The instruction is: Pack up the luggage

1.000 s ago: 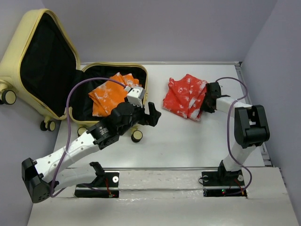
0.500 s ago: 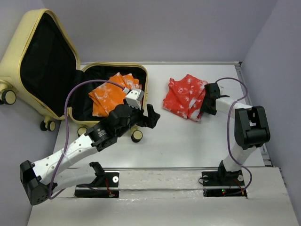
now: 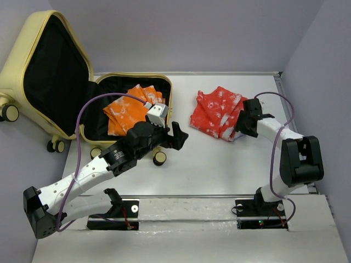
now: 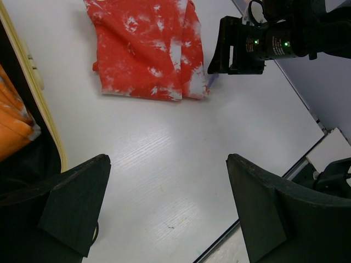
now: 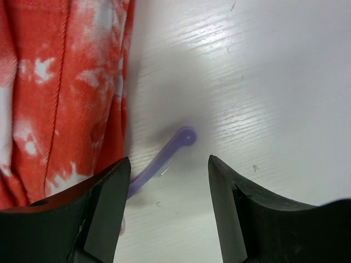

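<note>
The body of the thin purple plastic stick [image 5: 158, 164] still lies below my right gripper's open fingers. Next, the gripper lowers slightly onto it and closes.
The pale yellow luggage [image 3: 16, 76] lies open at the back left, its lid propped up. Folded orange cloth [image 3: 129, 109] lies in its black-lined base. A red-and-white cloth [image 3: 216, 112] lies on the table right of centre. My left gripper [image 3: 178, 134] is open and empty above bare table, just right of the luggage's front corner. My right gripper [image 3: 241, 123] is open at the red cloth's right edge. In the right wrist view its jaws [image 5: 167, 161] straddle a purple plastic handle [image 5: 170, 150] that sticks out from under the red cloth [image 5: 60, 82].
The luggage's caster wheels [image 3: 159, 158] stand near my left gripper. A raised table edge [image 3: 282, 93] runs down the right side beside a grey wall. In the left wrist view the luggage rim [image 4: 33, 82] is at the left, and the red cloth [image 4: 145, 49] lies ahead.
My right arm's elbow has swung out to the right, and its gripper has shifted slightly nearer along the red cloth's edge. The left arm has barely moved.
</note>
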Controlling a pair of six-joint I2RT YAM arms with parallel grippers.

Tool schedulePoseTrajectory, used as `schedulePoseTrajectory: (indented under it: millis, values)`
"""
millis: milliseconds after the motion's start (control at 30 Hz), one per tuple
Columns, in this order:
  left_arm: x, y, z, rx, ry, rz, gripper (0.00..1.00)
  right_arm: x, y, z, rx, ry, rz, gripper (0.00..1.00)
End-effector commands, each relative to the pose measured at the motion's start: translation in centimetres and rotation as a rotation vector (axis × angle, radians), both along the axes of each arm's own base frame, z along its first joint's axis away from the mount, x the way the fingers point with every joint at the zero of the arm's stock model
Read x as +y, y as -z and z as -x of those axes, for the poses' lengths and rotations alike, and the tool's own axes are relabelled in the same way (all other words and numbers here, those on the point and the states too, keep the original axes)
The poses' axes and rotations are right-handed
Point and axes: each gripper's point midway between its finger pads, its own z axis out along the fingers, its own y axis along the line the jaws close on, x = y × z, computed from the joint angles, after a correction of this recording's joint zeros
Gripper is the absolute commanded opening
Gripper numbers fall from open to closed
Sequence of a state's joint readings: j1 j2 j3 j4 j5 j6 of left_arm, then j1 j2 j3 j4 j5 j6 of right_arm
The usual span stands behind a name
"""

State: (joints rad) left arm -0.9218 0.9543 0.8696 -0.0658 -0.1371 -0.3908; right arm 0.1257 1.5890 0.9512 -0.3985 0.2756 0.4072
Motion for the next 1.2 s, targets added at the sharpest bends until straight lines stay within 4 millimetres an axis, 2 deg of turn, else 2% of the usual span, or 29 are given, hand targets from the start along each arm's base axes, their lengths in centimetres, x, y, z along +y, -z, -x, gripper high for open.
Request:
schedulePoseTrajectory:
  millis: [0, 100, 233, 400, 567, 667, 700, 733, 933, 1033, 1133, 1167]
  values:
    - [-0.4, -1.3, 0.0, -0.034, 0.009, 0.05, 0.99, 0.9, -0.7, 0.1, -0.007, -0.031, -0.046, 0.65]
    - [-0.4, -1.3, 0.0, -0.035, 0.009, 0.051, 0.99, 1.3, 0.5, 1.1, 0.032, -0.024, -0.072, 0.65]
    - [-0.3, -1.3, 0.1, -0.035, 0.012, 0.053, 0.99, 1.8, 0.6, 1.2, 0.036, -0.026, -0.101, 0.63]
    - [-0.1, -1.4, 0.1, -0.039, 0.006, 0.058, 0.99, 1.6, 1.1, 1.2, 0.063, -0.011, -0.088, 0.61]
    - [-0.1, -1.4, 0.2, -0.04, 0.006, 0.057, 0.99, 0.4, 1.7, 0.5, 0.076, 0.029, -0.029, 0.58]
    - [-0.1, -1.3, 0.1, -0.038, 0.005, 0.054, 0.99, 0.5, 2.8, 0.3, 0.107, 0.027, -0.023, 0.51]
    - [-0.1, -1.3, 0.1, -0.037, 0.005, 0.053, 0.99, 0.4, 3.0, 0.2, 0.113, 0.026, -0.018, 0.46]
    - [-0.2, -1.3, 0.1, -0.038, 0.006, 0.055, 0.99, 0.1, 3.3, 0.1, 0.119, 0.032, -0.003, 0.35]
    - [-0.1, -1.3, 0.2, -0.038, 0.008, 0.055, 0.99, -0.4, 3.1, 0.1, 0.111, 0.039, 0.027, 0.19]
    - [-0.2, -1.2, 0.2, -0.035, 0.009, 0.055, 0.99, -0.9, 2.8, 0.2, 0.096, 0.048, 0.053, 0.11]
    - [-0.2, -1.1, 0.2, -0.033, 0.01, 0.053, 0.99, -1.4, 1.2, 0.3, 0.054, 0.053, 0.07, 0.07]
    - [-0.2, -1.1, 0.2, -0.033, 0.013, 0.053, 0.99, -1.6, -0.1, 0.4, 0.018, 0.053, 0.077, 0.07]
